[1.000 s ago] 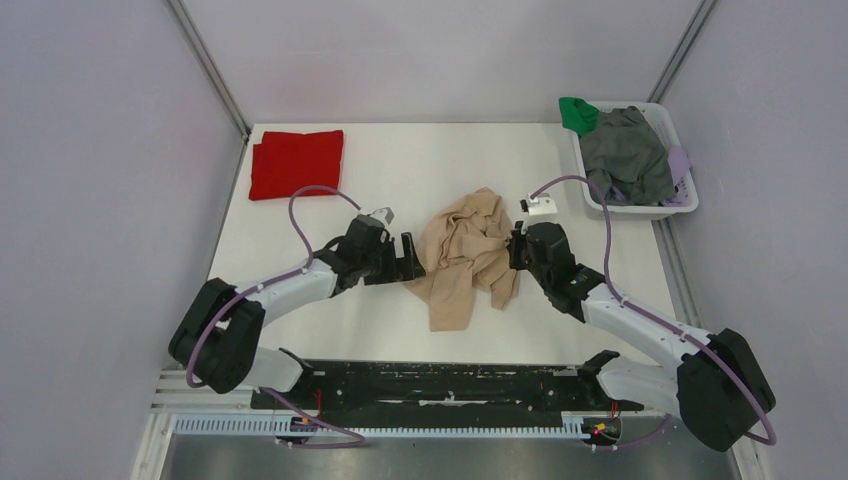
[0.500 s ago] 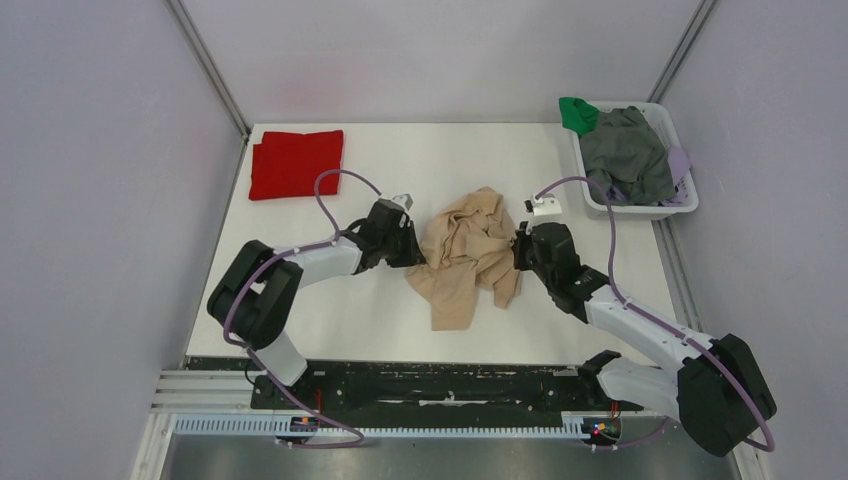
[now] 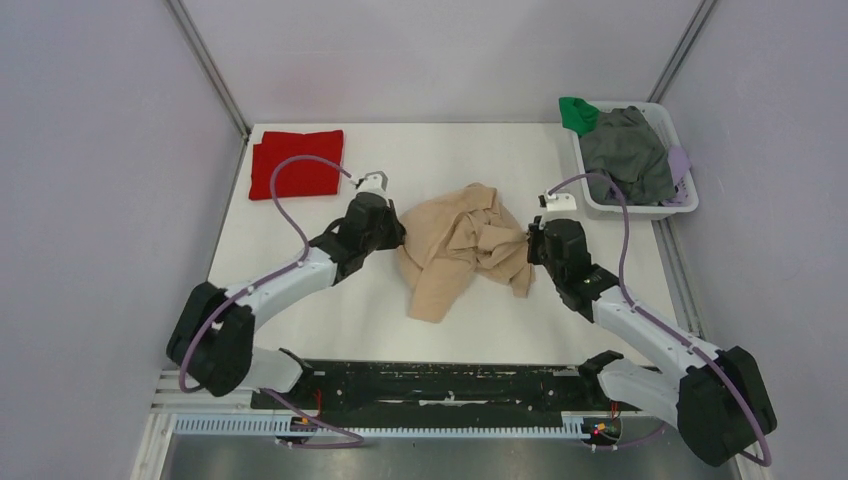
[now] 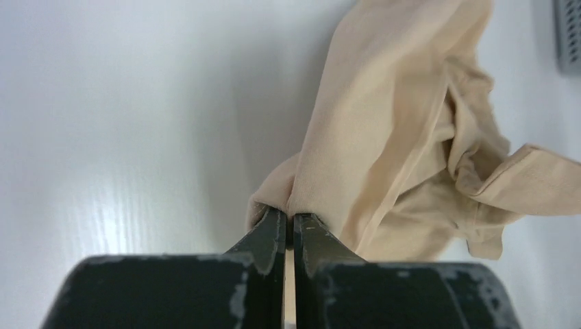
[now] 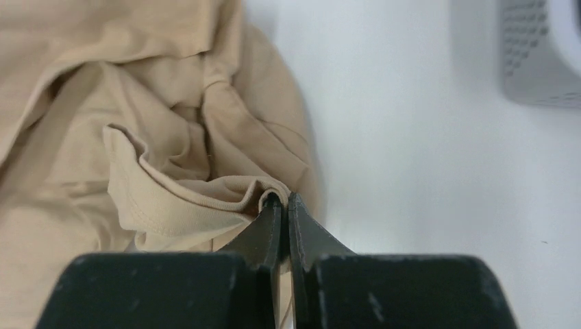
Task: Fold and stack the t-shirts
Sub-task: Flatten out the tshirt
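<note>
My left gripper is holding the beige t-shirt, which is crumpled, and next should move up, to the left in the top view, then down by the red t-shirt's near corner to spread the beige t-shirt and let it go.
A crumpled beige t-shirt [image 3: 455, 250] lies mid-table, stretched between both arms. My left gripper [image 3: 398, 232] is shut on its left edge; in the left wrist view the cloth [image 4: 384, 137] is pinched at the tips of that gripper [image 4: 289, 218]. My right gripper [image 3: 528, 246] is shut on the shirt's right edge, and the right wrist view shows a hemmed fold [image 5: 192, 199] caught between the tips [image 5: 284, 200]. A red t-shirt [image 3: 296, 163], folded to a rectangle, lies at the far left corner.
A grey plastic basket [image 3: 677, 210] at the far right holds grey, green and lilac clothes; its corner shows in the right wrist view [image 5: 541, 55]. The white table [image 3: 430, 160] is walled by grey panels on three sides.
My left gripper closed on the beige shirt's left edge and pulled it up and to the left. The right gripper carried its edge slightly right, so the shirt is spread wider.
</note>
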You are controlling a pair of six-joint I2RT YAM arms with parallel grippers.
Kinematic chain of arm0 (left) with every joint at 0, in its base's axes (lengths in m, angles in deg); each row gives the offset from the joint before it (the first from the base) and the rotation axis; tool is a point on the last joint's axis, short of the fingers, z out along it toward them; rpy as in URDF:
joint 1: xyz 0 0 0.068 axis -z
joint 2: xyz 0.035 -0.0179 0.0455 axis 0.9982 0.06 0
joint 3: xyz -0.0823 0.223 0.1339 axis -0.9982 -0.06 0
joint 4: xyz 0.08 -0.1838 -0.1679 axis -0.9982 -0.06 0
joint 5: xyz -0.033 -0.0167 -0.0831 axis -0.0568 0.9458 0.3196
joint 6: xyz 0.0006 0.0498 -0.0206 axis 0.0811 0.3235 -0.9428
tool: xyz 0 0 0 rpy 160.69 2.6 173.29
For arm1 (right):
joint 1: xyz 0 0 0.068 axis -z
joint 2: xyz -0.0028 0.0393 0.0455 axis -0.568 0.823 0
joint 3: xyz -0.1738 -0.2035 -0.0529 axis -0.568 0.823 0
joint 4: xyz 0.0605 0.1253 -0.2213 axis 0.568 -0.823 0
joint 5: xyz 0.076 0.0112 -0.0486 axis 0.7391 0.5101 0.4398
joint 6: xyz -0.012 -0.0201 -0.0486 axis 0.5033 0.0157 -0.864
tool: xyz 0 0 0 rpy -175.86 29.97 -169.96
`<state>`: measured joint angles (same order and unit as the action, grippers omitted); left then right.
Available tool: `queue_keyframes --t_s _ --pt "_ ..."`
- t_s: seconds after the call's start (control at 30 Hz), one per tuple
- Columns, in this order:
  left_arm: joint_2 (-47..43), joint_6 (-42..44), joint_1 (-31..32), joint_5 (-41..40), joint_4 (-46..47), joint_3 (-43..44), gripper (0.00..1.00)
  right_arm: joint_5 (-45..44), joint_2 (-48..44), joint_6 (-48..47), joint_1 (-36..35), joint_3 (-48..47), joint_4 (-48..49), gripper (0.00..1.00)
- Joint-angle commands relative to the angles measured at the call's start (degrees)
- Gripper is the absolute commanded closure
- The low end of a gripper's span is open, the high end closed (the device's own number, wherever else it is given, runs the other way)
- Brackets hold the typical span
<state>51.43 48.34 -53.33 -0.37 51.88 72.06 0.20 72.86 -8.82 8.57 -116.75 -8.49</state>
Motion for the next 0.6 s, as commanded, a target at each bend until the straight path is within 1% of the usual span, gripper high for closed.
queue_keyframes --t_s 0.0,0.13,0.27,0.47,0.57 --pt "-11.2 4.7 0.1 -15.8 -1.6 1.6 0.98 -10.0 -5.4 -4.6 1.2 -3.5 0.6 1.0" --pt "-19.3 8.2 0.1 -24.2 -4.5 4.9 0.98 -16.8 -10.1 -6.8 2.1 -7.1 0.5 1.0" --pt "-27.1 11.8 0.1 -28.6 -6.9 9.6 0.98 -18.6 -14.5 -10.6 2.4 -12.4 1.2 1.0" --pt "-38.4 15.7 0.1 -30.6 -9.6 17.2 0.98 -21.0 -20.8 -17.2 2.4 -21.4 0.9 1.0" --pt "-43.7 16.2 0.1 -30.7 -11.3 20.3 0.98 -17.7 -25.6 -18.5 2.4 -23.7 -0.2 1.0"
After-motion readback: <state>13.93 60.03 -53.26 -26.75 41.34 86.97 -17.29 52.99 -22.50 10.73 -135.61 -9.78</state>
